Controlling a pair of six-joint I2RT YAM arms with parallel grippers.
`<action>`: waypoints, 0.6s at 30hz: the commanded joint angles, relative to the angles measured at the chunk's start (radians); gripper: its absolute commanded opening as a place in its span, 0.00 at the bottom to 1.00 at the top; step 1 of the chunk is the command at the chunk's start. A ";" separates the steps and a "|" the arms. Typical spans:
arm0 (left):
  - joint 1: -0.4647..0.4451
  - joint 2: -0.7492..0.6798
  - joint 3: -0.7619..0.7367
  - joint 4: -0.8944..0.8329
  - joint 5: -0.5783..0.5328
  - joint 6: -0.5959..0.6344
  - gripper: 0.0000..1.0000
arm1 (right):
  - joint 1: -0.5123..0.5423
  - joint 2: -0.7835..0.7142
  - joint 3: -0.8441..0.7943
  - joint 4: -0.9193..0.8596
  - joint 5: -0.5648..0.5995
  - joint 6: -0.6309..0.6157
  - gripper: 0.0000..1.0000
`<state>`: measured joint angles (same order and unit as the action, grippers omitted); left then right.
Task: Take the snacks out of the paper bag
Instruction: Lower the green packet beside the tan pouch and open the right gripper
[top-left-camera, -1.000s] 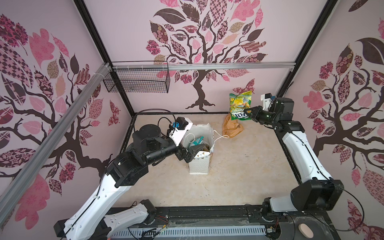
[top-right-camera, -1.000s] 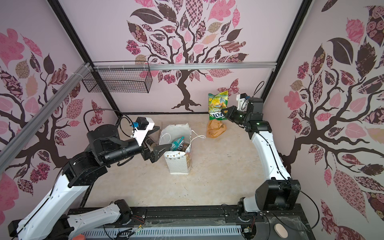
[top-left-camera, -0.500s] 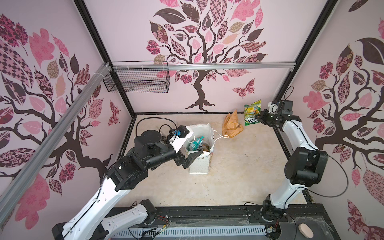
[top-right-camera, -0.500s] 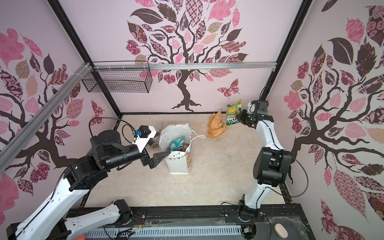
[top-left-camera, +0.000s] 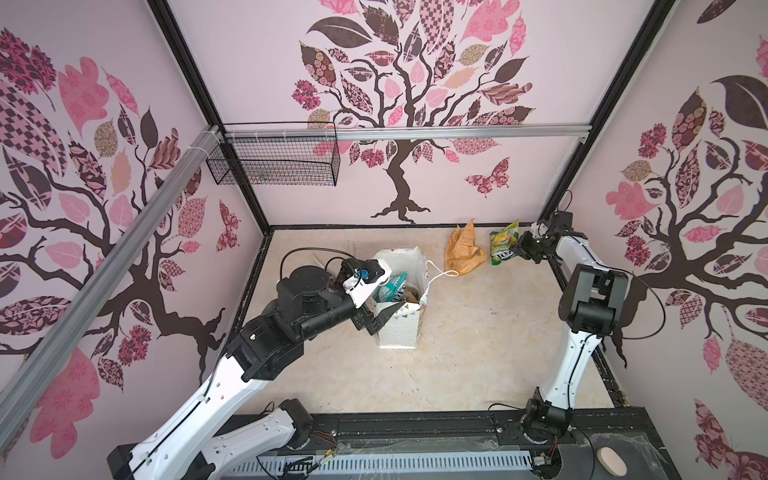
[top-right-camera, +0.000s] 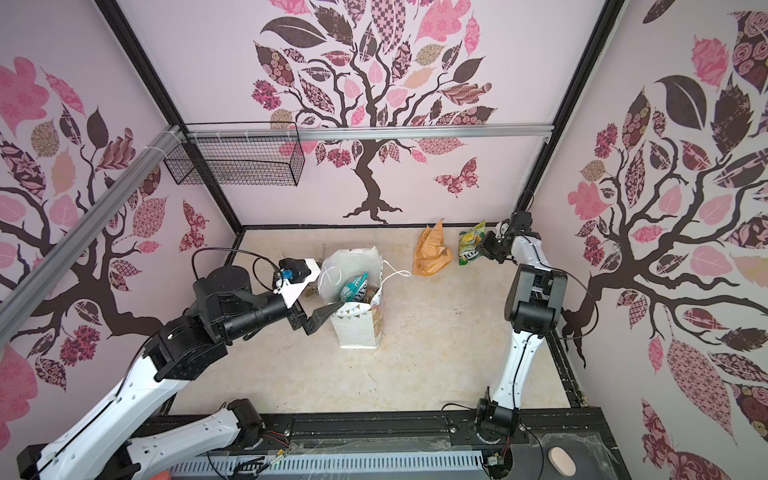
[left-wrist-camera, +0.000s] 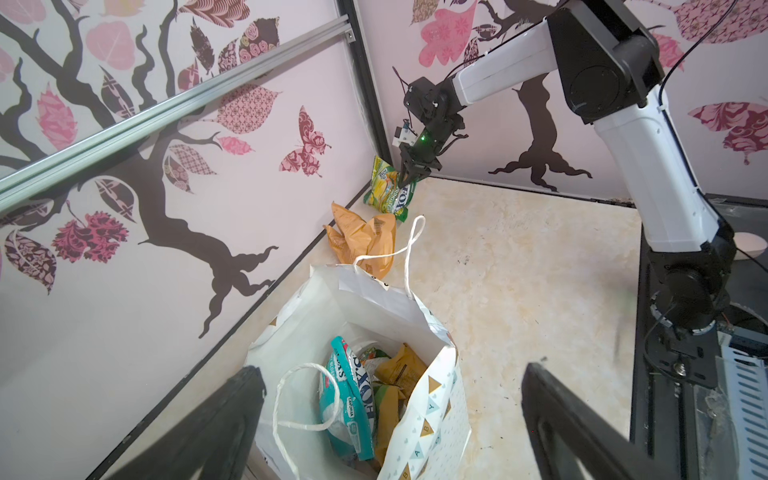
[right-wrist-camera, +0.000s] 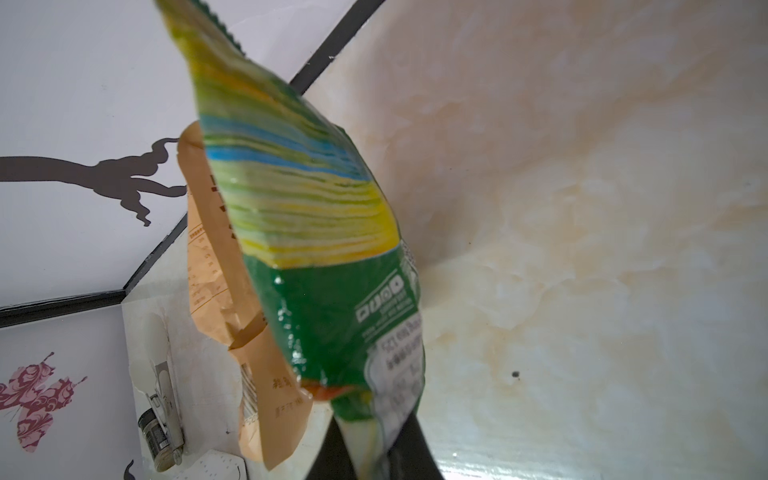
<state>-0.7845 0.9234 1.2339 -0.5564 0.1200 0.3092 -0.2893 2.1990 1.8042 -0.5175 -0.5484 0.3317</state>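
Observation:
I will next move my right gripper down toward the orange packet and release the green-and-yellow snack, as the bare floor (top-left-camera: 493, 266) beside the packet is just below my fingers.
The white paper bag (top-left-camera: 397, 332) (top-right-camera: 357, 334) (left-wrist-camera: 432, 415) stands upright mid-floor, mouth open. Inside it show a teal snack (top-left-camera: 392, 286) (top-right-camera: 353, 286) (left-wrist-camera: 349, 399), a mustard-yellow one (left-wrist-camera: 401, 365) and a bit of green. My left gripper (top-left-camera: 376, 309) (top-right-camera: 320, 305) (left-wrist-camera: 392, 372) is open, its fingers straddling the bag's mouth from the left. At the back right corner my right gripper (top-left-camera: 521, 245) (top-right-camera: 486, 247) (left-wrist-camera: 409, 174) (right-wrist-camera: 370, 453) is shut on the edge of a green-and-yellow snack (top-left-camera: 503, 243) (top-right-camera: 471, 245) (left-wrist-camera: 388, 191) (right-wrist-camera: 307, 232), low over the floor. An orange packet (top-left-camera: 463, 249) (top-right-camera: 430, 253) (left-wrist-camera: 361, 237) (right-wrist-camera: 220, 291) lies beside it.
A black wire basket (top-left-camera: 274, 166) (top-right-camera: 237, 166) hangs on the back wall at the left. One white cord handle (top-left-camera: 440, 274) (top-right-camera: 399, 274) sticks up from the bag's rim. Black frame rails (top-left-camera: 582, 316) border the floor, close to the right arm.
The right arm has folded back and brought the green-and-yellow snack down from high against the back wall to the floor corner beside the orange packet. My left gripper shifted slightly at the bag, still open.

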 joint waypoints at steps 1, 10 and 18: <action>-0.002 0.008 -0.038 0.069 -0.013 0.027 0.98 | 0.004 0.075 0.068 -0.016 -0.093 -0.007 0.00; 0.001 0.043 -0.041 0.086 -0.014 0.033 0.98 | 0.039 0.184 0.138 -0.063 -0.170 0.000 0.11; 0.013 0.025 -0.063 0.114 -0.008 0.016 0.98 | 0.047 0.154 0.136 -0.100 -0.045 0.007 0.51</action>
<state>-0.7815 0.9642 1.2045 -0.4831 0.1101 0.3325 -0.2436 2.3497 1.9102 -0.5728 -0.6537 0.3408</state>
